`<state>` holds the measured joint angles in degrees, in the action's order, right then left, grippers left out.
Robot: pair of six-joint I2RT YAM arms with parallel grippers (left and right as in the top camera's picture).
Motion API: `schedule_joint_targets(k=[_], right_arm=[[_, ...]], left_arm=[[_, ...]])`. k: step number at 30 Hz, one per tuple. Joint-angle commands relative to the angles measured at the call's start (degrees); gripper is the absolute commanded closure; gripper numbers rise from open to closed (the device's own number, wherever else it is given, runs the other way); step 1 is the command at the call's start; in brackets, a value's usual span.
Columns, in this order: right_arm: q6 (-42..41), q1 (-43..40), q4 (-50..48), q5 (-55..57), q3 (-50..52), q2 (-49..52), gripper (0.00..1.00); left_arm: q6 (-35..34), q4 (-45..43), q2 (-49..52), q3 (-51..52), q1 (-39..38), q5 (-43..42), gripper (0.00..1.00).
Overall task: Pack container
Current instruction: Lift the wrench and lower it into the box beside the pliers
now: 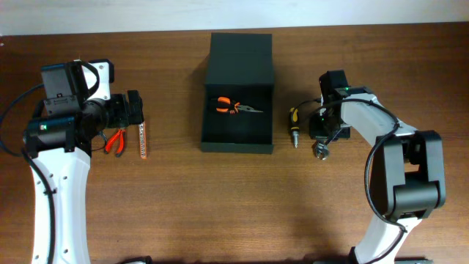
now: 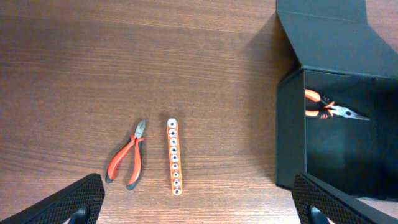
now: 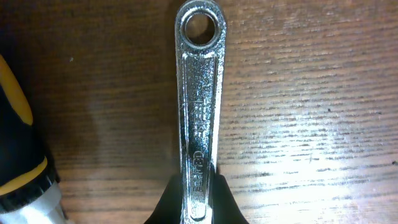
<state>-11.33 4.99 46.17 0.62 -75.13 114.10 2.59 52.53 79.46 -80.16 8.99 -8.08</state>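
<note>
The part of the box's bottom beside the pliers (image 1: 231,107) is empty, so my right gripper will next rise, cross above the screwdriver with a turn and release the wrench (image 1: 321,151) there.
The container (image 1: 236,144) is a dark box standing open mid-table, its lid folded back. In the left wrist view its near wall (image 2: 291,134) is at the right. Orange-handled long-nose pliers (image 1: 231,107) (image 2: 328,110) lie inside it. My right gripper (image 1: 322,136) (image 3: 198,200) is down at the table right of the box, shut on the shaft of a chrome wrench (image 3: 199,106) (image 1: 321,151) that lies flat on the wood. My left gripper (image 1: 134,111) (image 2: 199,208) hovers open, left of the box. Its fingers (image 2: 81,200) are spread wide, with nothing between them.
Red-handled cutters (image 2: 129,155) (image 1: 115,141) and an orange socket rail (image 2: 174,155) (image 1: 143,139) lie on the table under the left gripper. A black-and-yellow screwdriver (image 1: 293,125) (image 3: 18,155) lies between the box and the wrench, close to the right gripper.
</note>
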Motion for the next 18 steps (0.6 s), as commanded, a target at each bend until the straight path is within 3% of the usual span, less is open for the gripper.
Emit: schedule_joint_targets(k=[1, 9, 18], right_arm=[[0.42, 0.20, 1.16, 0.11, -4.28, 0.52, 0.94], [0.61, 0.24, 6.05, 0.11, -11.21, 0.00, 0.96], [7.67, 1.88, 15.30, -0.15, -23.65, -0.37, 0.96]], left_arm=[[1.16, -0.17, 0.26, -1.27, 0.28, 0.42, 0.01], [1.16, -0.17, 0.24, -1.27, 0.28, 0.42, 0.01], [1.16, -0.17, 0.26, -1.27, 0.28, 0.42, 0.01]])
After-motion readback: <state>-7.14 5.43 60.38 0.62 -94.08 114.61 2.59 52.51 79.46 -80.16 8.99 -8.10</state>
